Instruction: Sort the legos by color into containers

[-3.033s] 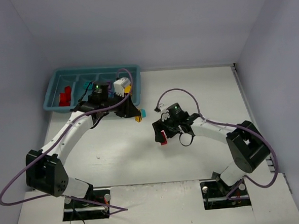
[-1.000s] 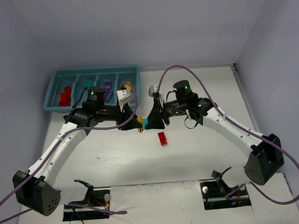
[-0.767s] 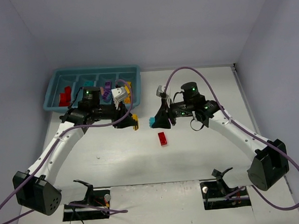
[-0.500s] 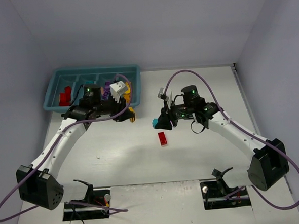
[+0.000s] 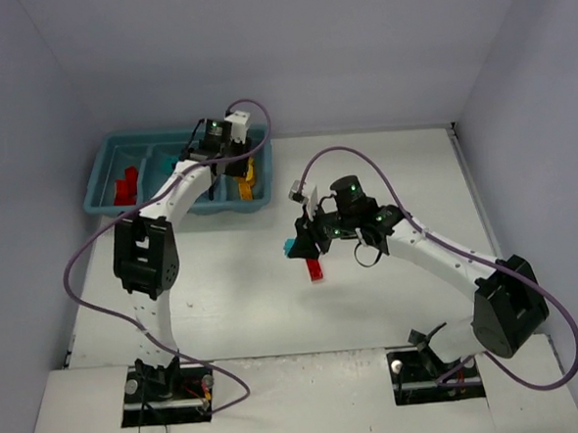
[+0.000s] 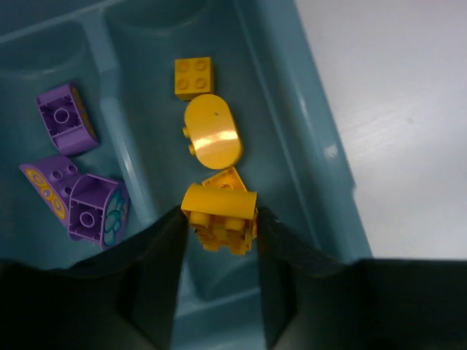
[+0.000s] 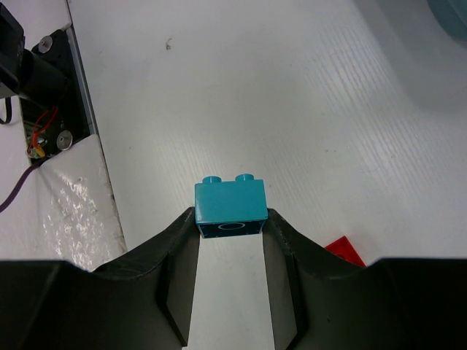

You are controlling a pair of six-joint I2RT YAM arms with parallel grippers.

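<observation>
The teal lego [image 7: 230, 200] goes below and to the left of my right gripper in the top view next. The right gripper lowers and releases it there, since that spot is bare tabletop.
The teal-blue tray of containers [image 5: 101, 184] sits at the far left. My left gripper [image 5: 239, 170] hangs over its rightmost compartment, shut on a yellow lego [image 6: 219, 211] held between the fingertips. Below it lie a yellow square brick [image 6: 193, 76] and a yellow oval piece [image 6: 213, 137]. Purple pieces [image 6: 66, 127] fill the neighbouring compartment. Red legos [image 5: 124, 185] and a teal one [image 5: 173, 165] lie in the left compartments. My right gripper [image 5: 293, 248] is shut on a teal lego [image 7: 230, 200] above the table. A red lego [image 5: 315, 268] lies on the table right beside it.
The tray's right wall [image 6: 292, 146] borders the white table. In the right wrist view, an arm's mounting plate [image 7: 44, 95] with screws and wires shows at the near table edge. Purple cables loop over both arms.
My left gripper carried the yellow lego from the table back over the tray's rightmost compartment. My right gripper closed on the teal lego and rose higher above the table.
</observation>
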